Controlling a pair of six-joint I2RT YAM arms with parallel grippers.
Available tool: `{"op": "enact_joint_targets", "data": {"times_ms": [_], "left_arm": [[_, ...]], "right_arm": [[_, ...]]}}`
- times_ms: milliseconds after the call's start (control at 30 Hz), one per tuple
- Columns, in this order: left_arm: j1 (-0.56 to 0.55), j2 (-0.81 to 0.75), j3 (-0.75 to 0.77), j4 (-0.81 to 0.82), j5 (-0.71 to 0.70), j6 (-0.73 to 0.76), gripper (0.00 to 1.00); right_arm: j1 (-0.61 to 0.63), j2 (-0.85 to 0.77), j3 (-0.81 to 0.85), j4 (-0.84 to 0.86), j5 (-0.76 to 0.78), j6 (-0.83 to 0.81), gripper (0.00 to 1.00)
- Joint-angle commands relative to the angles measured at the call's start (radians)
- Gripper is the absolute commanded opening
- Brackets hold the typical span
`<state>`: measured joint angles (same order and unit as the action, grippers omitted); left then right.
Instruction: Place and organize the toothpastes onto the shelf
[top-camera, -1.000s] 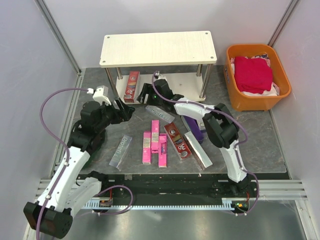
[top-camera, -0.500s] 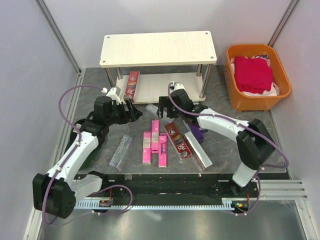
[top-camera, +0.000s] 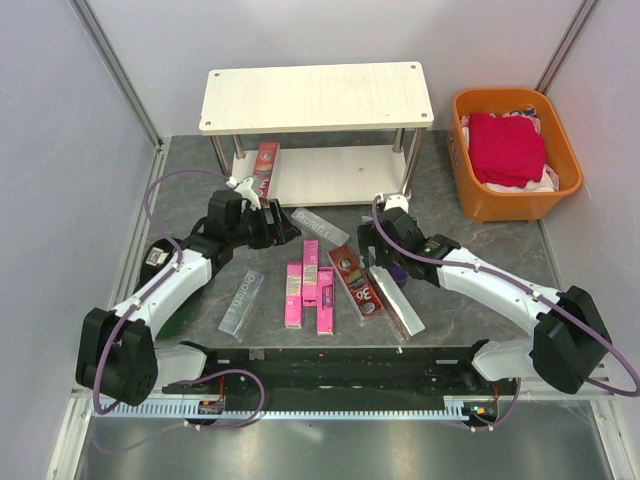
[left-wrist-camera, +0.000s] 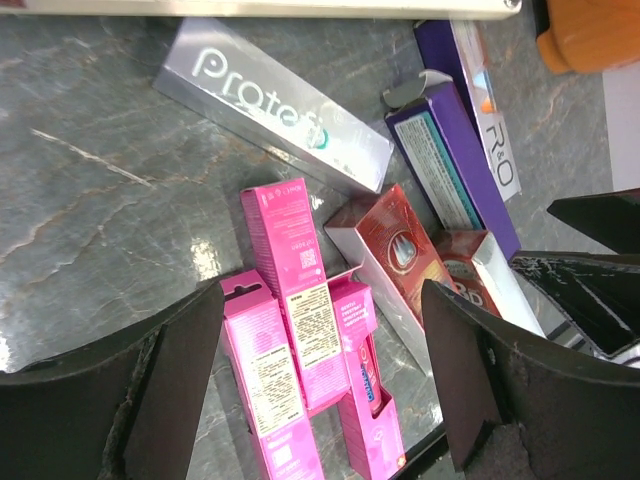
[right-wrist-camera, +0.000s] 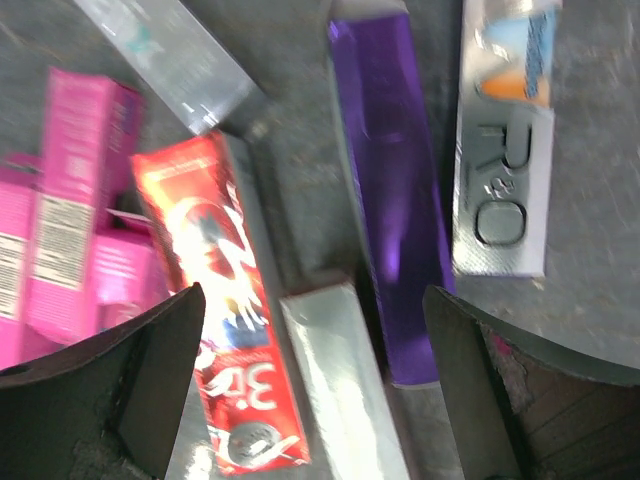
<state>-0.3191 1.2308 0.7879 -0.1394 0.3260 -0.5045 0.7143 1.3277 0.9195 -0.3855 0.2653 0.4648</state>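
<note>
The robot's right gripper needs to move back and down next, to the silver-faced carton that reaches back past the purple (right-wrist-camera: 390, 200) one's near end.
The shelf (top-camera: 315, 95) stands at the back; one red carton (top-camera: 265, 168) lies on its lower board at the left. On the table lie three pink cartons (top-camera: 308, 285), a red one (top-camera: 355, 280), a purple one (top-camera: 392, 262) and silver-grey ones (top-camera: 320, 226) (top-camera: 241, 300) (top-camera: 397, 305). My left gripper (top-camera: 288, 231) is open and empty, above the pink cartons (left-wrist-camera: 300, 330), its own view point (left-wrist-camera: 322, 290). My right gripper (top-camera: 371, 248) is open and empty over a silver carton (right-wrist-camera: 340, 385), between the red (right-wrist-camera: 215, 300) and purple (right-wrist-camera: 390, 200) ones. A white lettered carton (right-wrist-camera: 500, 150) lies beside the purple one.
An orange basket (top-camera: 505, 210) with red cloth stands at the back right of the table. Grey enclosure walls close in on both sides. The shelf's metal legs (top-camera: 408, 170) stand at its corners.
My right gripper has drawn back from the shelf's lower board to above the red and purple cartons. My left gripper has swung right toward the pink cartons. No carton has moved.
</note>
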Motion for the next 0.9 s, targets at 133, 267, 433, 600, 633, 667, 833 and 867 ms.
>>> {"op": "enact_joint_targets", "data": {"times_ms": [133,267,433,600,633,667,833,867], "left_arm": [[-0.018,0.053,0.034,0.095,0.074,-0.035,0.86],[-0.02,0.047,0.028,0.098,0.082,-0.037,0.86],[-0.02,0.041,0.027,0.1,0.082,-0.037,0.86],[-0.018,0.041,0.028,0.098,0.082,-0.039,0.85],[-0.02,0.042,0.027,0.098,0.082,-0.039,0.85],[-0.02,0.044,0.028,0.1,0.082,-0.04,0.85],[-0.02,0.039,0.027,0.1,0.084,-0.043,0.85],[-0.02,0.038,0.027,0.1,0.087,-0.042,0.85]], "right_arm": [[0.017,-0.018,-0.085,-0.168,0.12,0.006,0.98],[0.02,-0.005,-0.087,-0.205,0.126,0.021,0.95],[0.02,-0.001,-0.114,-0.205,0.068,0.026,0.87],[0.024,-0.002,-0.155,-0.205,-0.001,0.052,0.76],[0.024,-0.002,-0.162,-0.205,-0.018,0.058,0.74],[0.025,0.001,-0.169,-0.204,-0.027,0.064,0.72],[0.025,0.007,-0.199,-0.191,-0.074,0.077,0.56],[0.025,0.005,-0.199,-0.19,-0.08,0.077,0.5]]}}
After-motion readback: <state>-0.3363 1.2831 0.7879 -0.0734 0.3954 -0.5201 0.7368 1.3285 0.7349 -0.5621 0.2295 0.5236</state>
